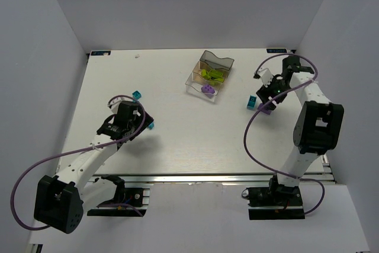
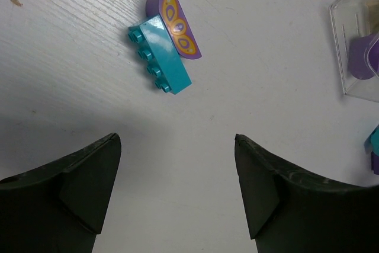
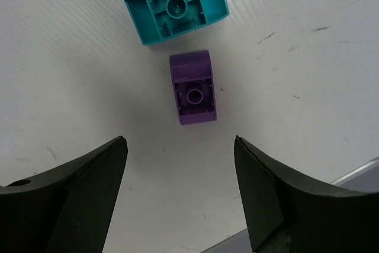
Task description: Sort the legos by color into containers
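The right gripper lowers around the upturned purple brick (image 3: 195,93) below the fingers next, since the brick's long sides already face the open fingers.
The clear three-compartment tray (image 1: 227,61) stands at the back middle, with lime bricks (image 1: 213,75) in its middle part and a purple brick (image 1: 207,89) in its near part. My left gripper (image 1: 144,121) is open and empty; in the left wrist view (image 2: 176,137) a teal brick (image 2: 161,56) joined to a purple printed piece (image 2: 176,25) lies ahead of it. My right gripper (image 1: 267,102) is open and empty. In the right wrist view (image 3: 180,139) an upturned purple brick (image 3: 193,90) lies just ahead of the fingertips, with an upturned teal brick (image 3: 176,7) beyond it.
Another teal brick (image 1: 137,95) lies on the table behind my left gripper. The tray's corner (image 2: 346,45) shows at the right of the left wrist view. White walls enclose the table on three sides. The right table edge (image 3: 355,176) is close to my right gripper.
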Available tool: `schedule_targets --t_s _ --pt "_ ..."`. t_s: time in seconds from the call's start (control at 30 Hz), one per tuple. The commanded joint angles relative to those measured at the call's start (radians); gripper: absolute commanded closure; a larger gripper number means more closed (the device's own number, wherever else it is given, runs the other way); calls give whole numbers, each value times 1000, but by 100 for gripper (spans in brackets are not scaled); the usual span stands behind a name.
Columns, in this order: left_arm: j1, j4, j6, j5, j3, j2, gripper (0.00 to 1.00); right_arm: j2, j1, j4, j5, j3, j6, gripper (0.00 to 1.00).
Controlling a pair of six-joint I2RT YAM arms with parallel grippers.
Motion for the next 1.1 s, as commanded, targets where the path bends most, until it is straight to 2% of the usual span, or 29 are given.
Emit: schedule_targets --t_s 0.0,0.4,0.7,0.93,1.07 --pt "7 3 11 7 -9 -20 13 76 -1 -31 60 31 -86 23" --pt "10 -12 -3 2 -34 -62 13 227 -1 24 59 111 -71 25" --pt "11 -17 -3 -1 -24 -54 13 271 2 4 48 134 -88 36" --pt "11 -14 3 2 -6 -33 13 296 13 -28 62 174 -74 50" --pt "11 -15 3 2 -4 -36 13 290 18 -39 65 168 -74 67"
